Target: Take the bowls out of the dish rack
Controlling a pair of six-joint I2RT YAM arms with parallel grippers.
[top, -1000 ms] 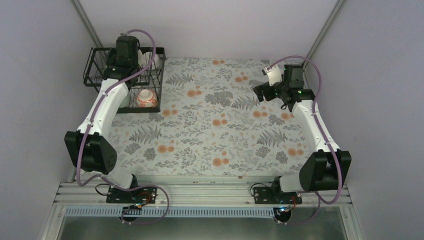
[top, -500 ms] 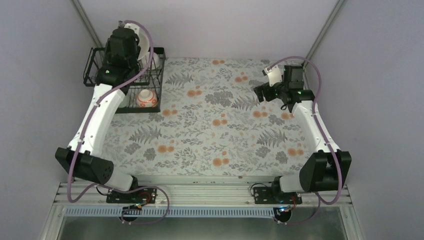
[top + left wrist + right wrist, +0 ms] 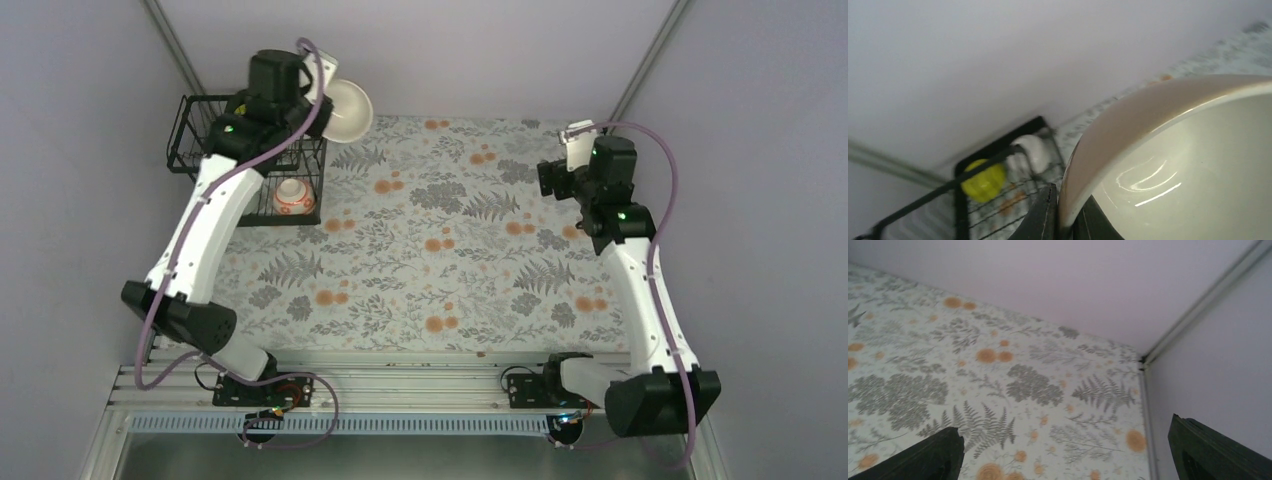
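The empty middle of the table cloth is below and to the left gripper's right in the top view, so the left gripper next needs to move right there, lower the bowl and let go of the bowl's rim.
My left gripper (image 3: 322,112) is shut on the rim of a pale, faintly greenish bowl (image 3: 346,107) and holds it in the air, tilted, just right of the black wire dish rack (image 3: 200,150). In the left wrist view the fingers (image 3: 1048,220) pinch the rim of that bowl (image 3: 1173,160). A white bowl with red-orange pattern (image 3: 293,195) sits in the rack's near end. A white round thing (image 3: 1031,150) and a yellow-green round thing (image 3: 983,181) are in the rack (image 3: 998,150). My right gripper (image 3: 552,172) is raised at the far right, open and empty (image 3: 1065,427).
The table carries a floral cloth (image 3: 440,240). The rack stands in the far left corner against the wall. Grey walls close in the back and both sides; a corner post (image 3: 1198,305) runs next to the right gripper.
My left gripper lifted the pale bowl up out of the rack and swung it right, past the rack's edge. My right arm rose and turned toward the far right corner.
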